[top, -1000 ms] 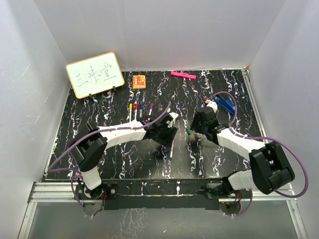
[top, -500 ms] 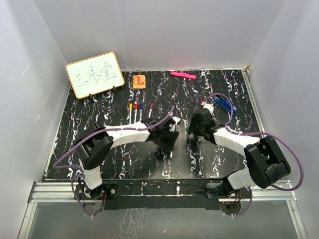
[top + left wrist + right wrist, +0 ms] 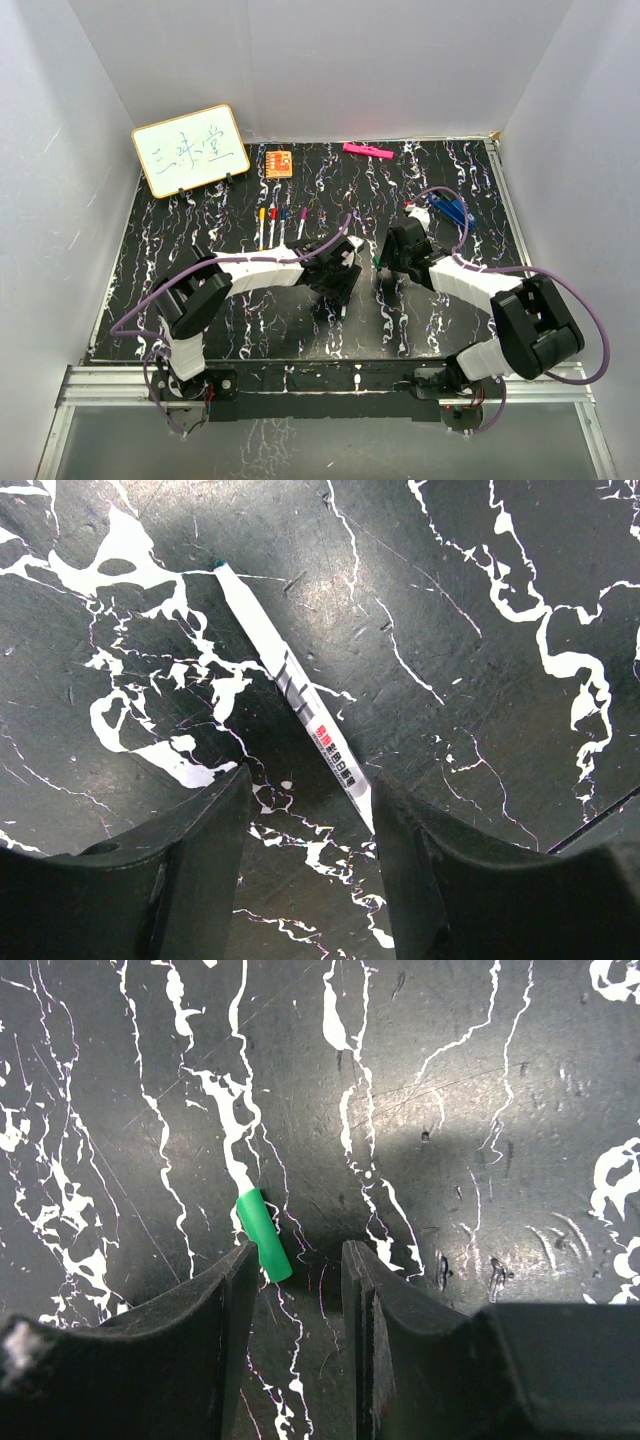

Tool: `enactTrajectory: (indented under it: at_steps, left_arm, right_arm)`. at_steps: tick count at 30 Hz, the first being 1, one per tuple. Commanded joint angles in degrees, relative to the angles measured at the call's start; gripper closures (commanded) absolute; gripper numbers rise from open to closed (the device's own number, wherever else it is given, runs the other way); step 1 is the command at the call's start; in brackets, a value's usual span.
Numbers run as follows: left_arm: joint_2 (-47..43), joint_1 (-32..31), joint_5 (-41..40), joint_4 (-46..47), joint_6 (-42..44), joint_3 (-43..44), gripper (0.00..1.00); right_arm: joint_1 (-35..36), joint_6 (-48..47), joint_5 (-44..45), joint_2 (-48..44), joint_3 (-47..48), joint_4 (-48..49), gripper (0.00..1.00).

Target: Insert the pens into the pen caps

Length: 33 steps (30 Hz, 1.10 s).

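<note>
I will next move my left gripper along the white pen (image 3: 300, 695) toward its green tip and close across the pen's printed body (image 3: 332, 748), as its open fingers are at the pen's blunt end.
In the left wrist view a white pen (image 3: 300, 695) with a green tip lies slantwise on the black marbled table. My left gripper (image 3: 310, 790) stands open low over its blunt end, which rests against the right finger (image 3: 420, 860). A green pen cap (image 3: 263, 1233) lies flat by the left fingertip (image 3: 225, 1290) of my open right gripper (image 3: 295, 1250), half inside the gap. From above, the left gripper (image 3: 338, 288) and right gripper (image 3: 382, 264) are close together at mid-table, the green cap (image 3: 377, 263) between them. Several more pens (image 3: 272, 224) lie in a row behind.
A small whiteboard (image 3: 190, 150) stands at the back left, with an orange block (image 3: 279, 162) and a pink marker (image 3: 367, 151) along the back edge. A blue object (image 3: 455, 210) lies beside the right arm. White walls close the table on three sides.
The left gripper has shifted a little toward me and now covers most of the green-tipped pen. The right gripper has edged left toward the green cap. Both jaws kept about the same gap.
</note>
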Motion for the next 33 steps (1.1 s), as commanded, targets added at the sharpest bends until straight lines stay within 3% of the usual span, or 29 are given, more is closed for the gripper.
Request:
enactTrajectory:
  at_steps: [1, 11, 21, 25, 30, 33]
  left_arm:
    - [3.1, -0.6, -0.2, -0.9, -1.1, -0.9, 0.5]
    - [6.8, -0.5, -1.7, -5.5, -0.3, 1.3, 0.5]
    - [8.2, -0.7, -0.1, -7.2, -0.3, 2.5, 0.54]
    - [9.8, -1.4, -7.5, -13.0, -0.4, 3.2, 0.63]
    - [12.9, -3.0, -17.6, -18.6, -1.5, 3.5, 0.63]
    - [13.7, -3.3, -17.8, -18.3, -2.7, 2.5, 0.63]
  right_arm:
    - [0.3, 0.3, 4.1, -2.8, 2.0, 0.2, 0.64]
    - [0.3, 1.5, 12.8, -7.4, 1.6, -1.8, 0.64]
    - [0.3, 1.6, 13.6, -8.2, 1.1, -1.8, 0.64]
    - [0.3, 1.7, 13.6, -8.9, 0.7, -1.2, 0.64]
    - [0.3, 1.8, 13.5, -9.3, -0.3, 0.1, 0.63]
    - [0.3, 1.8, 13.5, -9.1, -0.3, 0.2, 0.63]
